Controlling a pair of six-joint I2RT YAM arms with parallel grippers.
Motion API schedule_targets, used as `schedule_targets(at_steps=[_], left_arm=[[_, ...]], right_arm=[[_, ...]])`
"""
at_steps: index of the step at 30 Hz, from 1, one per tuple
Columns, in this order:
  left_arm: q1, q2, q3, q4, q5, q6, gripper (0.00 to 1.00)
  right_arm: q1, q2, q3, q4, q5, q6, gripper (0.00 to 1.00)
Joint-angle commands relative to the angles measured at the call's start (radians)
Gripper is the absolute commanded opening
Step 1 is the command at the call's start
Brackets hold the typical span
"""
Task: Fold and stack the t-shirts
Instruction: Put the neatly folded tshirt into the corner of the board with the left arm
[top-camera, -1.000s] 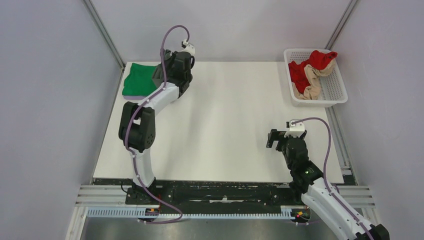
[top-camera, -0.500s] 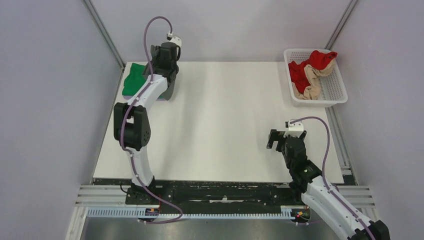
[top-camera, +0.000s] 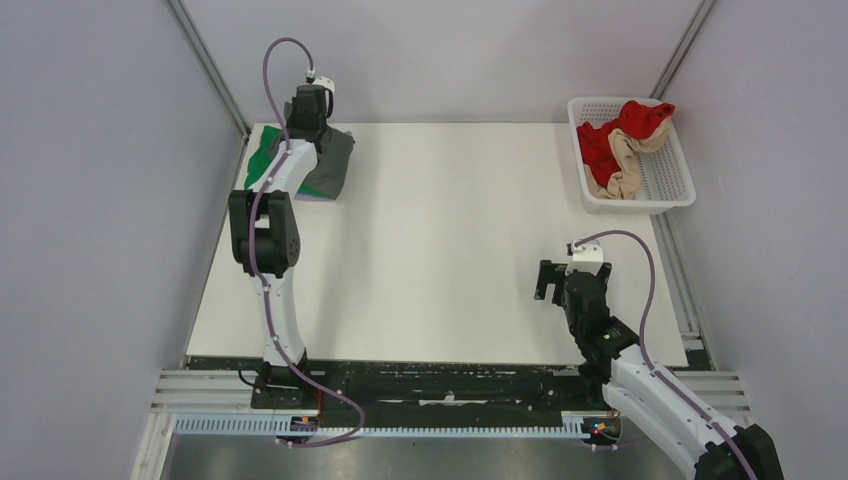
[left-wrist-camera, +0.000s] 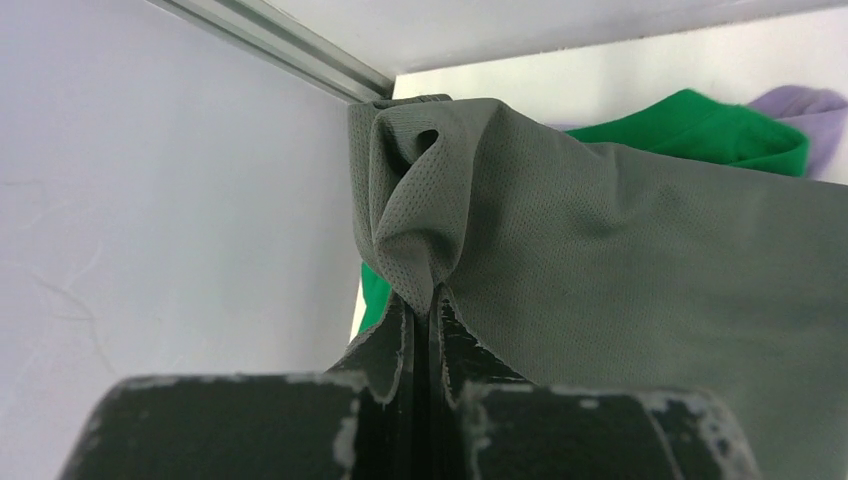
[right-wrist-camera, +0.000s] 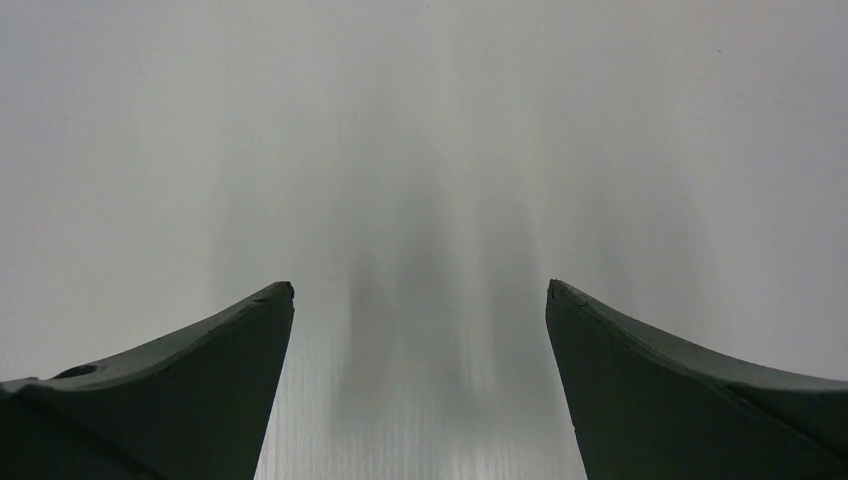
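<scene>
My left gripper should carry the bunched fold of the dark grey t-shirt to the left in the top view next and open over the green t-shirt (top-camera: 263, 154) (left-wrist-camera: 702, 132), which lies uncovered there.
My left gripper (top-camera: 308, 128) is at the far left corner of the table, shut on a pinch of the dark grey t-shirt (top-camera: 330, 168). In the left wrist view the grey cloth (left-wrist-camera: 600, 260) bunches up from between my shut fingers (left-wrist-camera: 392, 340) and drapes to the right. The green t-shirt (top-camera: 259, 166) lies folded under it, showing at the left; in the wrist view it (left-wrist-camera: 720, 130) peeks out behind the grey cloth. My right gripper (top-camera: 556, 280) is open and empty over bare table at the near right (right-wrist-camera: 420, 300).
A white lattice basket (top-camera: 668, 185) with red (top-camera: 620, 130) and beige (top-camera: 625, 165) garments stands at the far right. A bit of lilac cloth (left-wrist-camera: 800, 102) shows beyond the green shirt. Walls and an aluminium post close the far left corner.
My left gripper has carried the grey t-shirt leftward and farther back, drawing it over the green shirt, which is now mostly covered. The right arm has barely moved.
</scene>
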Motion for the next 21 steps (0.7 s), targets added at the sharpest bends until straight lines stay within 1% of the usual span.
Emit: schedule_targets(at_steps=[1,4,7,11,12,13,14,16,17,19,21], left_arm=[[0.053,0.026,0.07,-0.005,0.044,-0.068,0.02],[0.082,0.037,0.071,0.0,0.062,-0.089,0.02],[0.136,0.049,0.076,0.001,0.105,-0.124,0.02],[0.159,0.066,0.083,0.005,0.133,-0.146,0.02],[0.161,0.072,0.088,0.004,0.126,-0.145,0.05],[0.162,0.078,0.094,0.0,0.118,-0.147,0.11],[0.164,0.082,0.098,0.002,0.107,-0.15,0.25],[0.169,0.087,0.11,0.002,0.087,-0.163,0.68],[0.172,0.086,0.116,0.0,0.08,-0.172,0.74],[0.175,0.08,0.127,-0.01,0.072,-0.183,0.99],[0.175,0.066,0.13,-0.015,0.072,-0.2,1.0]], right_arm=[[-0.003,0.034,0.035,0.018,0.046,-0.003,0.99],[-0.003,0.051,0.043,-0.006,0.047,-0.004,0.99],[-0.004,0.062,0.043,-0.011,0.031,-0.007,0.99],[-0.003,0.072,0.049,-0.014,0.033,-0.009,0.98],[-0.003,0.072,0.051,-0.016,0.034,-0.008,0.98],[-0.003,0.073,0.054,-0.017,0.034,-0.008,0.98],[-0.003,0.075,0.054,-0.019,0.033,-0.009,0.99],[-0.003,0.079,0.055,-0.021,0.03,-0.008,0.99],[-0.003,0.081,0.056,-0.022,0.03,-0.009,0.98],[-0.003,0.084,0.059,-0.026,0.032,-0.007,0.98],[-0.003,0.084,0.061,-0.026,0.03,-0.008,0.98]])
